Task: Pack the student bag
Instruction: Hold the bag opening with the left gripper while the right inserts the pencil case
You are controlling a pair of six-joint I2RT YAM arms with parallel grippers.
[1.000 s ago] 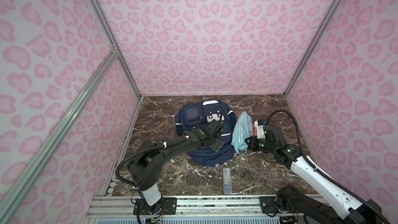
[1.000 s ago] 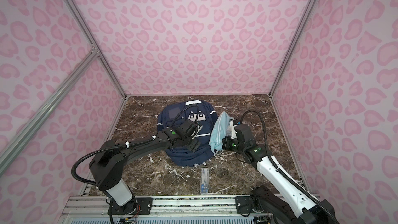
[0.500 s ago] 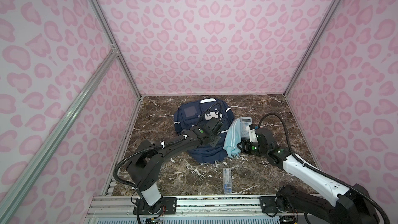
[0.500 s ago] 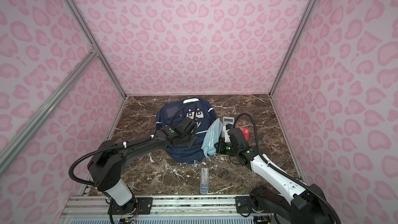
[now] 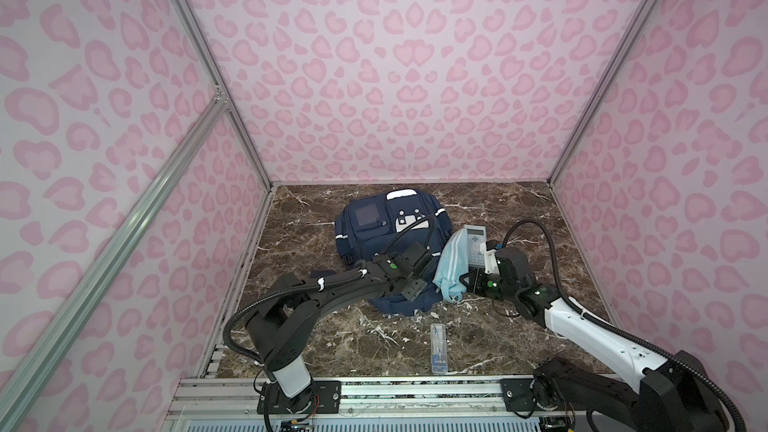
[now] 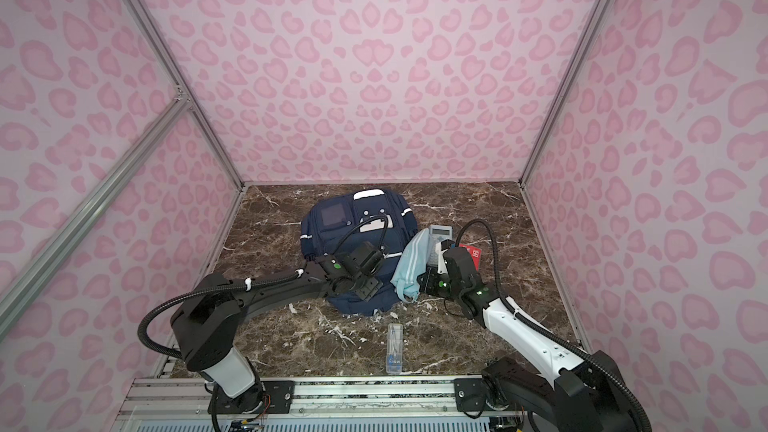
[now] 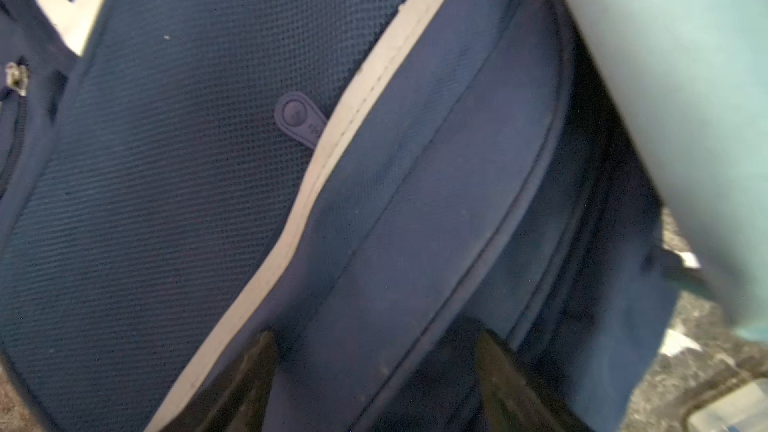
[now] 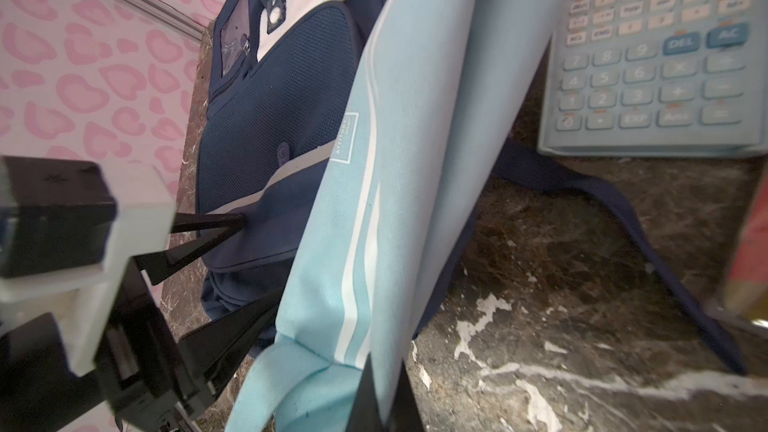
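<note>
The pouch should next go sideways in my right gripper into the bag's near end (image 5: 432, 296) (image 8: 260, 262) and be released, as that end lies beside this gripper, past the pouch.
The student bag (image 5: 384, 230) (image 6: 353, 228), navy with white stripes, lies flat at the middle of the marble floor. My left gripper (image 5: 419, 284) (image 6: 374, 284) (image 7: 376, 367) is over its near end, jaws apart, fingertips (image 7: 257, 367) resting on a fold of the navy fabric. From the right wrist view, the left gripper (image 8: 257, 263) points into the bag (image 8: 270, 118). My right gripper (image 5: 467, 284) (image 6: 420, 284) (image 8: 382, 401) is shut on a light-blue pencil pouch (image 5: 451, 263) (image 6: 409, 265) (image 8: 395, 160), which hangs against the bag's right side.
A pale-blue calculator (image 5: 474, 238) (image 6: 439, 236) (image 8: 665, 56) lies right of the bag, behind the pouch. A red item (image 6: 471, 253) sits beside it. A clear plastic case (image 5: 438, 347) (image 6: 395, 347) lies near the front edge. A bag strap (image 8: 623, 201) trails across the floor.
My right arm has come down and carried the pouch left, up against the bag, uncovering the calculator. My left gripper stays at the bag's near end.
</note>
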